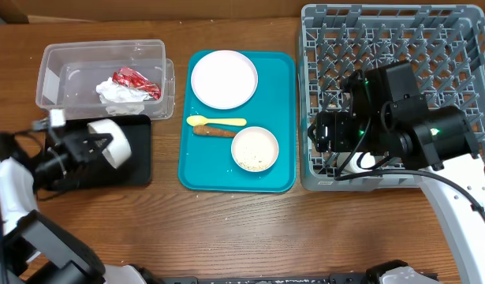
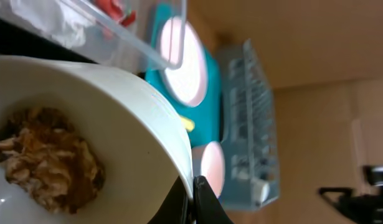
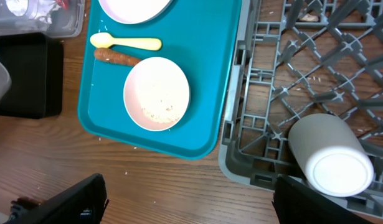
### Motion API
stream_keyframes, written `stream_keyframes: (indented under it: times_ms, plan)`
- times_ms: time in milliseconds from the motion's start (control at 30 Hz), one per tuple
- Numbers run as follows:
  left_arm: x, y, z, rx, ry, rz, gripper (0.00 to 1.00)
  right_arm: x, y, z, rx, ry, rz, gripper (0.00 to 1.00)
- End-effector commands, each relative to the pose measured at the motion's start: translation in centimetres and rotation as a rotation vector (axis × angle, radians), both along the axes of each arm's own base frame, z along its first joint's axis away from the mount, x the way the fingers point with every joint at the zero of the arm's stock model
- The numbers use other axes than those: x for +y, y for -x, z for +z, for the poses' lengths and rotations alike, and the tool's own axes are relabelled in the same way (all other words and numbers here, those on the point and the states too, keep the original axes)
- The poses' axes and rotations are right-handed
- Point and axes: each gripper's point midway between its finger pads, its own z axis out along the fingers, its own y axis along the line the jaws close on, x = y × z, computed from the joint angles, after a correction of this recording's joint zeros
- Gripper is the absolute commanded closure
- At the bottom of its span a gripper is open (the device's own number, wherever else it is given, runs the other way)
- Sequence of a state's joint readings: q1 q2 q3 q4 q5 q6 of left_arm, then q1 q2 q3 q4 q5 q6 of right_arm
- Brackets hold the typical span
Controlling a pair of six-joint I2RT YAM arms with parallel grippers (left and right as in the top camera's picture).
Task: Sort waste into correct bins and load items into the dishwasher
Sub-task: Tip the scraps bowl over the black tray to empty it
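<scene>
My left gripper needs to tip out the bowl, then carry it onto the plate (image 1: pixel 224 79) (image 2: pixel 185 68) and release it, as that lies to my gripper's right in the overhead view.
My left gripper (image 1: pixel 100 142) is shut on the rim of a small pale bowl (image 1: pixel 112 140), tilted on its side over the black tray (image 1: pixel 136 162). In the left wrist view the bowl (image 2: pixel 129 124) holds a brown crumbly lump (image 2: pixel 51 158), with my fingers (image 2: pixel 192 186) pinching the rim. The clear tub (image 1: pixel 53 59) holds a red wrapper (image 1: pixel 136 79) and a white napkin (image 1: pixel 116 93). The teal tray (image 1: pixel 283 126) carries the plate (image 1: pixel 224 79), the yellow spoon (image 1: pixel 214 121), the carrot stick (image 1: pixel 214 132) and a bowl with rice (image 1: pixel 255 148). My right gripper (image 3: pixel 188 199) is open over the left edge of the grey rack (image 1: pixel 463 47). A white cup (image 3: pixel 331 158) lies in the rack.
A few rice grains lie on the wood in front of the teal tray (image 3: pixel 126 186). The rack's front left corner (image 3: pixel 231 162) is close to my right gripper. The right arm body (image 1: pixel 400 118) covers part of the rack.
</scene>
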State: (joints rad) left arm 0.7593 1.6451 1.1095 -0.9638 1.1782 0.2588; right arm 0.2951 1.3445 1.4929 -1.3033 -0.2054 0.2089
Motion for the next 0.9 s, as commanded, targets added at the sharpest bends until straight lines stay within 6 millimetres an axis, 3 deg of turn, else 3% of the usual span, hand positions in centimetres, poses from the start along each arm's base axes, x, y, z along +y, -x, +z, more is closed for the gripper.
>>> stream_keyframes:
  times_ms: [0, 133, 333, 600, 667, 733, 767, 867]
  plan:
    - [1.2, -0.3, 3.2, -0.219, 0.277, 0.047, 0.96, 0.0, 0.0, 0.2, -0.009, 0.000, -0.001, 0.12]
    - [2.0, -0.7, 2.1, -0.122, 0.454, 0.094, 0.96, 0.0, 0.0, 0.2, -0.007, 0.000, -0.001, 0.12]
    - [2.6, -1.1, -0.4, -0.057, 0.520, 0.114, 0.96, -0.1, 0.1, 0.1, -0.007, 0.000, -0.001, 0.12]
    - [2.8, -1.4, -0.4, -0.020, 0.557, 0.121, 0.96, 0.0, -0.2, 0.3, -0.018, -0.003, -0.001, 0.12]
    - [2.5, -1.8, 0.9, -0.058, 0.515, 0.095, 0.96, 0.0, -0.3, 0.3, -0.021, -0.004, -0.001, 0.12]
    - [1.1, -2.3, 4.0, -0.137, 0.428, 0.027, 0.96, 0.0, -0.2, 0.3, -0.021, -0.004, -0.001, 0.12]
    - [-0.3, -2.6, 6.2, -0.183, 0.351, -0.030, 0.96, 0.0, -0.2, 0.3, -0.020, -0.004, -0.001, 0.12]
    - [-4.5, -3.5, 9.2, -0.211, 0.114, -0.158, 0.96, 0.0, -0.2, 0.3, -0.020, -0.004, -0.001, 0.12]
